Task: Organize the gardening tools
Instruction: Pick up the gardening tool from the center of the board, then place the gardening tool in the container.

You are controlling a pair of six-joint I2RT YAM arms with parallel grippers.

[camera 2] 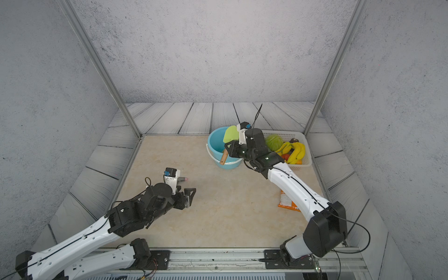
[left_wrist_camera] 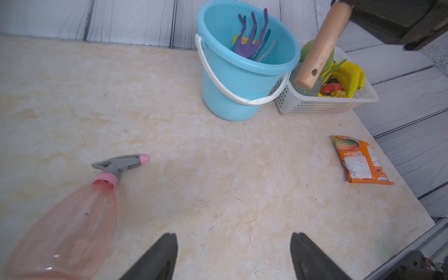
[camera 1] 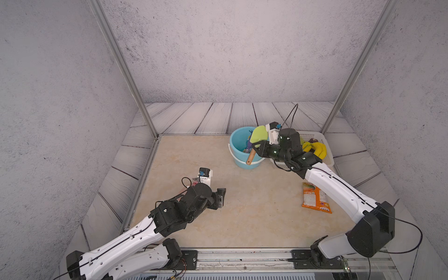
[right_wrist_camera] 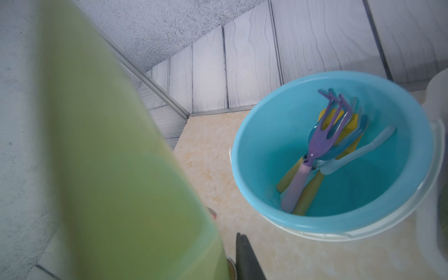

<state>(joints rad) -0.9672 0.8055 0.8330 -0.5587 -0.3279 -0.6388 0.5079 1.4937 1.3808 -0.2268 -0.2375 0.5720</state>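
The bucket's opening [camera 1: 240,139] [right_wrist_camera: 329,154] is outward and below my gripper. So my right gripper will next move outward, then down to let go of the light-green trowel inside the bucket.
My right gripper [camera 1: 256,148] is shut on the neck of the light-green trowel [camera 1: 259,136], holding it over the near rim of the light-blue bucket [camera 1: 236,145]. The blade points up and the wooden handle [camera 1: 251,157] hangs down outside the bucket wall. The right wrist view shows the blade [right_wrist_camera: 109,169] close up and one dark finger [right_wrist_camera: 244,257]. Inside the bucket [right_wrist_camera: 242,174] stand the purple rake [right_wrist_camera: 324,131], a blue rake [right_wrist_camera: 361,128] and the yellow scoop [right_wrist_camera: 352,122]. The pink spray bottle [left_wrist_camera: 72,218] lies on the table beside my left gripper [left_wrist_camera: 234,240], which is open and empty.
A white basket [left_wrist_camera: 327,104] of plastic fruit and vegetables stands against the bucket's right side. An orange snack packet [left_wrist_camera: 361,160] lies flat near the table's right edge, under the right forearm. Metal frame posts rise at both back corners.
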